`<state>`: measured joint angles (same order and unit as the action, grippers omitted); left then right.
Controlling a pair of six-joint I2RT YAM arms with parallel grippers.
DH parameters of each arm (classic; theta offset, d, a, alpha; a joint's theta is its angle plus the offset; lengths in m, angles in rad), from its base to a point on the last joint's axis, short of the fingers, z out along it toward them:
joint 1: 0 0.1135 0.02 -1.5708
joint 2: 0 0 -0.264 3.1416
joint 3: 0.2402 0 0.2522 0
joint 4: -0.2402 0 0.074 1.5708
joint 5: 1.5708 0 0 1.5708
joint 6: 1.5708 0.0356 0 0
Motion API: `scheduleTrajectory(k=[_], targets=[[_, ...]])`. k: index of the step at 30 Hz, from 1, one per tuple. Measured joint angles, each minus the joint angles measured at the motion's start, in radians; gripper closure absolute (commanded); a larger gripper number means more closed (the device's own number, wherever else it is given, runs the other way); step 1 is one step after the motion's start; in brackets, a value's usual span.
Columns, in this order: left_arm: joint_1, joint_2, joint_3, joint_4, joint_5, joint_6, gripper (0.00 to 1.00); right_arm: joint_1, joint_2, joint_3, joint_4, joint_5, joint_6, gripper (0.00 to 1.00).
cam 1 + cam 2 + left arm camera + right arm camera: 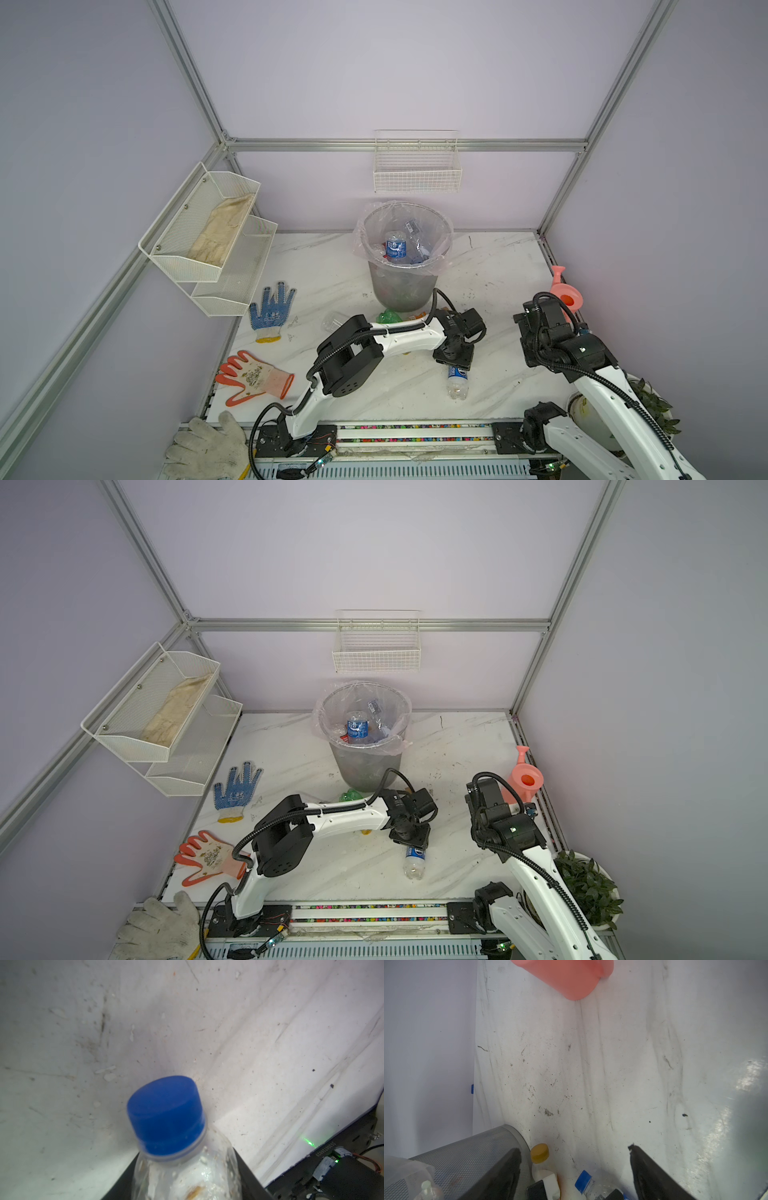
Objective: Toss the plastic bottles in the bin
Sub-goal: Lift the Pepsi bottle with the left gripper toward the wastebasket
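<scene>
I should next carry the bottle in my left gripper up and outward over the bin's opening [406, 233] and let it go, because the bin's rim is high above the tabletop.
My left gripper [454, 365] [187, 1178] is shut on a clear plastic bottle [457, 380] [166, 1115] with a blue cap and a blue label, in front of the bin. Its black fingers [247, 1172] press both sides of the bottle below the cap. The bin [399, 286] [467, 1159] is grey mesh lined with a clear bag, with several bottles [395, 246] inside. At its foot lie a green bottle [388, 316] and a yellow-capped bottle [539, 1154]. My right gripper [574, 1149] hovers open and empty at the right.
A pink watering can [565, 293] stands by the right wall behind my right arm. A blue glove [272, 309], an orange glove [253, 376] and a white glove [208, 446] lie at the left. White wire baskets [417, 168] [208, 232] hang on the walls. A potted plant [590, 887] sits front right.
</scene>
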<state>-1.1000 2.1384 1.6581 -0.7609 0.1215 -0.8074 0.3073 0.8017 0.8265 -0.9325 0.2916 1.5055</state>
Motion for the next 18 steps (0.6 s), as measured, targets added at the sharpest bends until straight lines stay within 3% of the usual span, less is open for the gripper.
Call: scheduleTrajectory(k=[10,18], targets=[[0.003,-0.111,0.000,-0.014,-0.091,0.050,0.72,0.000,0.008,0.001,0.000,0.043,-0.019,0.15],[0.027,-0.248,0.090,-0.058,-0.192,0.193,0.72,-0.001,0.011,0.018,0.006,0.101,-0.073,0.14]])
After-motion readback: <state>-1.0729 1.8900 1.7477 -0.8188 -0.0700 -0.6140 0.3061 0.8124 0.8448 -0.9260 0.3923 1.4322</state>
